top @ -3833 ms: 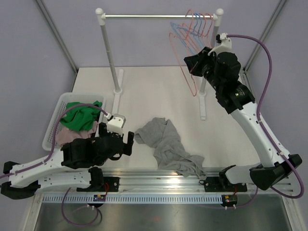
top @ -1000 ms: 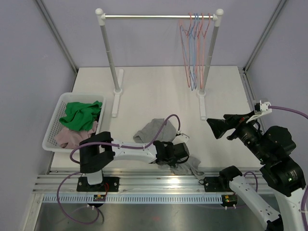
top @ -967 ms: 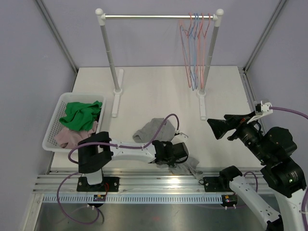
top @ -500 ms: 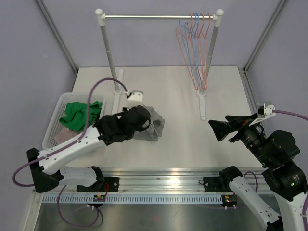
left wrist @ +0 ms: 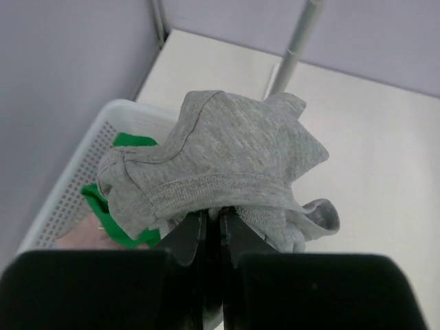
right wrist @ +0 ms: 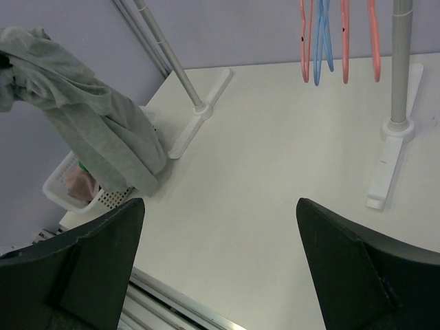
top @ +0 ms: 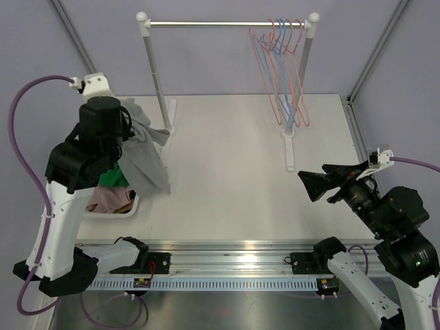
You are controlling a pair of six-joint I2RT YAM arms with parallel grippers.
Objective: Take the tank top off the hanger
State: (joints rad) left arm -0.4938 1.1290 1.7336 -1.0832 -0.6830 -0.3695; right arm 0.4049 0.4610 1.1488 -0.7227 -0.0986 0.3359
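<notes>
My left gripper is above the white basket, so next it should bring the tank top, bare of any hanger, down into the basket and release it there.
The grey tank top [top: 148,155] hangs free of any hanger, bunched in my left gripper [left wrist: 213,214], which is shut on its upper edge. In the top view the left arm is raised at the far left and the cloth drapes down beside the white basket [top: 132,203]. The left wrist view shows the tank top [left wrist: 227,158] above the basket rim [left wrist: 69,179]. Several bare red and blue hangers [top: 282,48] hang at the right end of the rail. My right gripper [right wrist: 220,203] is open and empty, low at the right, far from the cloth.
The clothes rack has a rail [top: 206,24], a left post [top: 157,75] and a right post [top: 299,89] with white feet on the table. Green cloth [top: 110,179] and pink cloth [top: 110,199] lie in the basket. Purple walls close in the sides.
My left arm has lifted the tank top off the table and swung it left and up, over the basket. The hangers sway a little. The right arm has moved right and down, and its gripper has opened.
</notes>
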